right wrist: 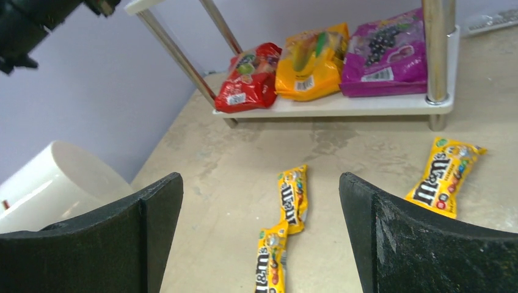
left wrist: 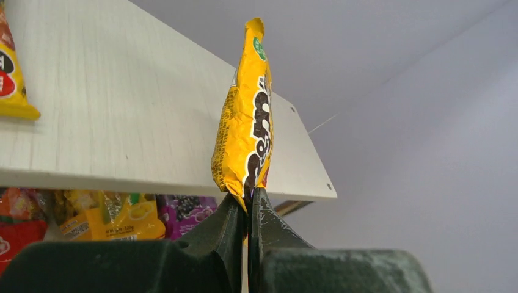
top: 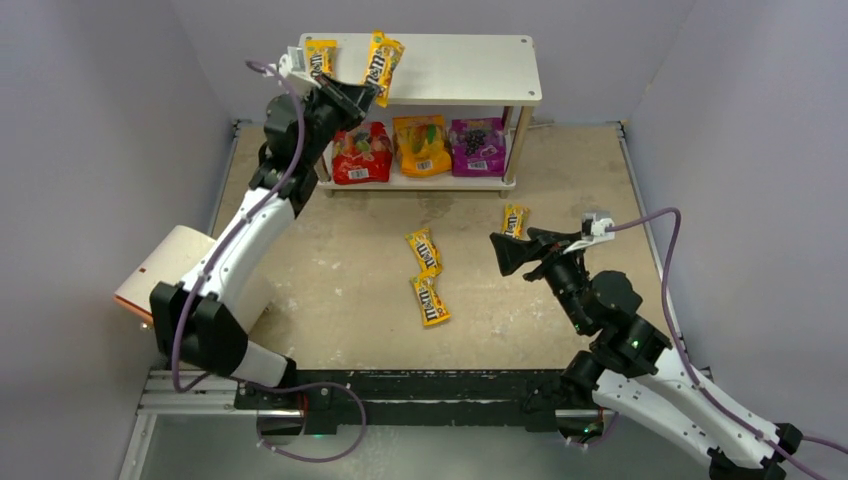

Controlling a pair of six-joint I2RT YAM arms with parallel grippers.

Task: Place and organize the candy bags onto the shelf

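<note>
My left gripper has the gripped end at the board's front edge, so it should move outward and toward the lying packet, over the bare board beside it.
My left gripper is shut on the bottom end of a yellow M&M's packet, held upright over the front edge of the shelf's top board; in the left wrist view the packet stands up from the gripper. Another yellow packet lies on the top board at the left. The red, orange and purple pouches sit on the lower board. Three yellow packets lie on the table. My right gripper is open and empty above them.
A white-and-orange cylinder lies at the table's left edge beside my left arm. Grey walls close in the table on three sides. In the right wrist view, the shelf's silver post stands at the near right corner.
</note>
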